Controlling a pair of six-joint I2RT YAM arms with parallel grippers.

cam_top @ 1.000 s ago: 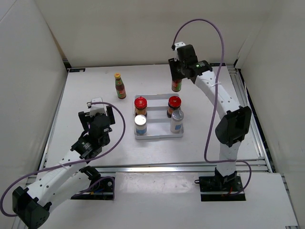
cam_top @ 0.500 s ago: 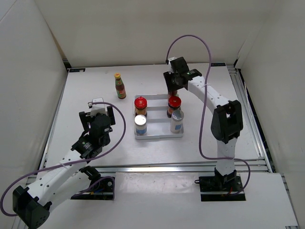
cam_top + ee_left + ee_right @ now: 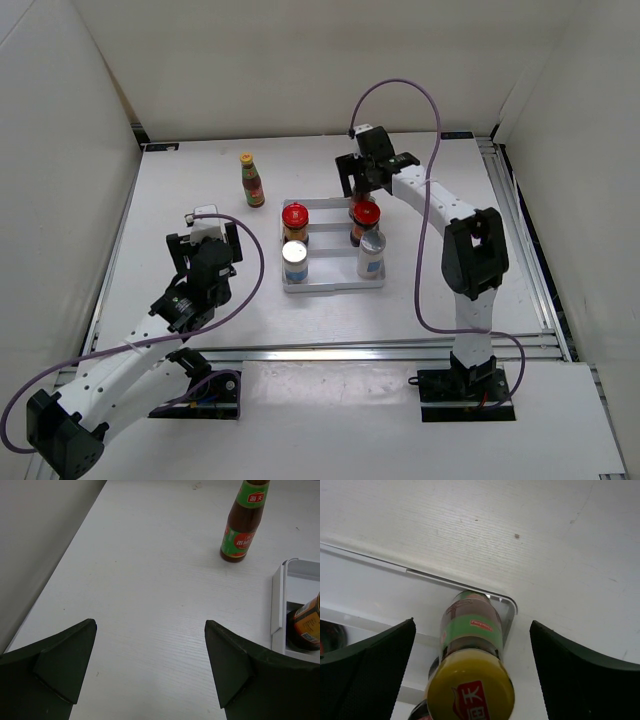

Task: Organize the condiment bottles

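Observation:
The left gripper will next reach outward and to the right in the top view, around the second sauce bottle's neck point(image 3: 248, 169), as the bottle is standing outside the tray point(image 3: 330, 285).
A slim red-sauce bottle point(image 3: 470, 640) with a yellow cap stands upright in the far right corner of the white tray point(image 3: 330, 285). My right gripper point(image 3: 472, 625) is open around it, with both fingers well clear of the glass. In the tray two red-lidded jars point(image 3: 294, 216) point(image 3: 366, 213) stand behind two silver-topped shakers point(image 3: 295, 255) point(image 3: 371, 243). A second sauce bottle point(image 3: 251, 180) point(image 3: 243, 527) stands on the table left of the tray. My left gripper point(image 3: 205, 235) point(image 3: 150, 625) hangs open over bare table, empty.
The tray's far left corner point(image 3: 278, 605) and one jar point(image 3: 305, 627) show at the right of the left wrist view. White walls close in the table at the back and both sides. A purple cable point(image 3: 400, 85) loops above the right arm.
The right arm came down toward the tray with the sauce bottle, set it in the far right corner, and its jaws have opened. The left arm has not moved.

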